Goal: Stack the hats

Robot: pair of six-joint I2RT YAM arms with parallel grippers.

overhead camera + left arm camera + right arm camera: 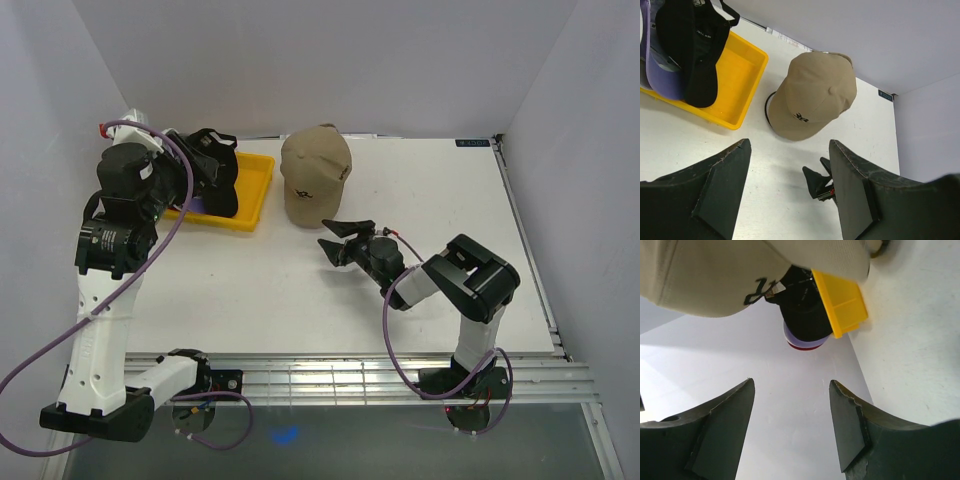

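The black cap's bill is uncovered, so I should lower my left gripper toward the left in the wrist view, onto the edge of the bill by the lavender cap.
A beige cap [315,175] lies on the table right of the yellow tray; it also shows in the left wrist view [812,95] and the right wrist view [740,275]. A black cap [695,50] lies on a lavender cap [662,82] in the tray; a red brim edge [807,347] shows under them. The white cap is not clearly visible. My right gripper [340,242] is open and empty, low on the table just in front of the beige cap's brim. My left gripper [790,190] is open and empty, held high near the tray.
The yellow tray [258,195] stands at the back left against the wall. A dark rim [767,107] shows under the beige cap. White walls enclose the table at the back and sides. A metal rail [350,375] runs along the near edge.
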